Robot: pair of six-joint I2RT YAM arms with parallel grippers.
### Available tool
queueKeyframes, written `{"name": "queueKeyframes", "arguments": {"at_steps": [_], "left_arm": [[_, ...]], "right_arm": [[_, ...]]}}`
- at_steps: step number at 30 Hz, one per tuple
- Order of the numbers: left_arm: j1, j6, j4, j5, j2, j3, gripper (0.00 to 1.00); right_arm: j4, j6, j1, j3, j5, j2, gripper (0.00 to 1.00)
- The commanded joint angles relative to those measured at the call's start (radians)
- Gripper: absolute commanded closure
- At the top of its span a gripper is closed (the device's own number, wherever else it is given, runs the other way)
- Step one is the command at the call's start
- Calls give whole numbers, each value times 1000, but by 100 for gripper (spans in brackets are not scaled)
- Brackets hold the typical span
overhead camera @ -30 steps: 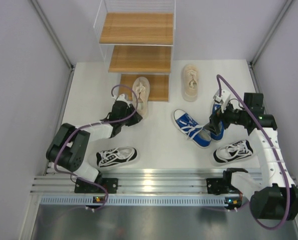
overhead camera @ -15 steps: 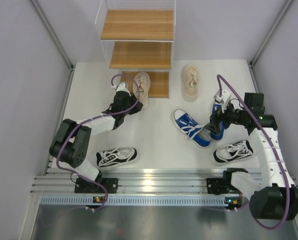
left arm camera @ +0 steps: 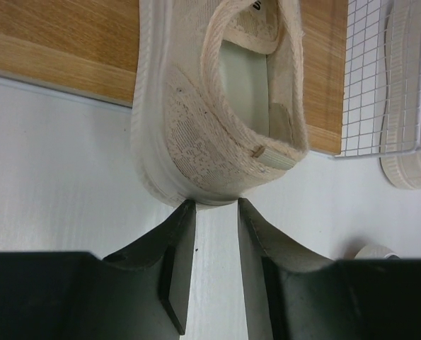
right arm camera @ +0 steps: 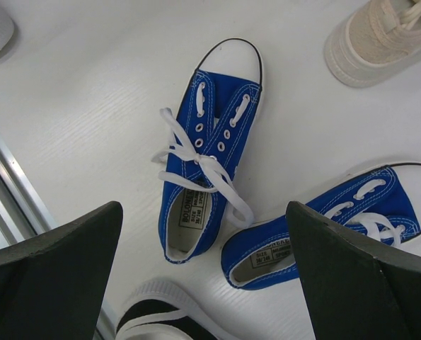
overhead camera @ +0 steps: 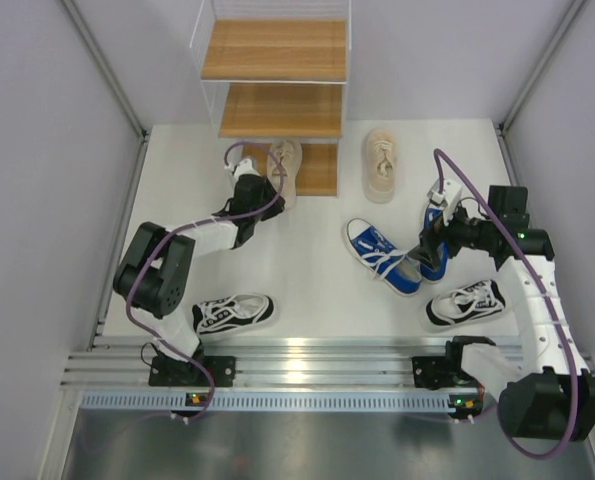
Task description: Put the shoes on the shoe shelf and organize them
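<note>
I will reach outward with my right gripper, to the left in the top view, and go down to the other beige shoe's heel, that shoe's nearest end.
The shoe shelf [overhead camera: 277, 108] stands at the back; its lowest board [left arm camera: 54, 42] lies at floor level. One beige shoe [overhead camera: 283, 168] lies toe-first on that board, heel overhanging the floor. My left gripper [overhead camera: 245, 188] is right behind the heel [left arm camera: 217, 142]; its tips [left arm camera: 217, 205] touch the sole, jaws a narrow gap apart and holding nothing. The other beige shoe [overhead camera: 381, 165] lies right of the shelf. My right gripper [overhead camera: 429, 245] hovers wide open above the two blue shoes [right arm camera: 206, 156] [right arm camera: 330, 219]. Black-and-white shoes lie front left [overhead camera: 233, 313] and front right [overhead camera: 465, 302].
The shelf's white wire frame [left arm camera: 380, 85] stands between the shoe on the board and the second beige shoe [left arm camera: 408, 106]. Grey walls close in both sides. An aluminium rail [overhead camera: 307, 365] runs along the front edge.
My left gripper has moved toward the shelf, and the beige shoe has slid with it farther onto the lowest board. The right arm has not moved.
</note>
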Motion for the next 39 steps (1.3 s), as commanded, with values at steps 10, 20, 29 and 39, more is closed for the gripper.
{"name": "queueKeyframes", "arguments": {"at_steps": [10,20,29,39], "left_arm": [[19,6,130,-43,44,95,59],[22,81,154,58,-71,14,39],[22,135,6,106,-327,-150,30],[23,245,-450,-126,-774,-221,20]], "right_arm": [[22,5,-9,4,-31,-11,1],[75,71,-9,25,-83,47,1],[0,-607,-7,186,-161,283,1],[-193,-914,65,701,-97,813,13]]}}
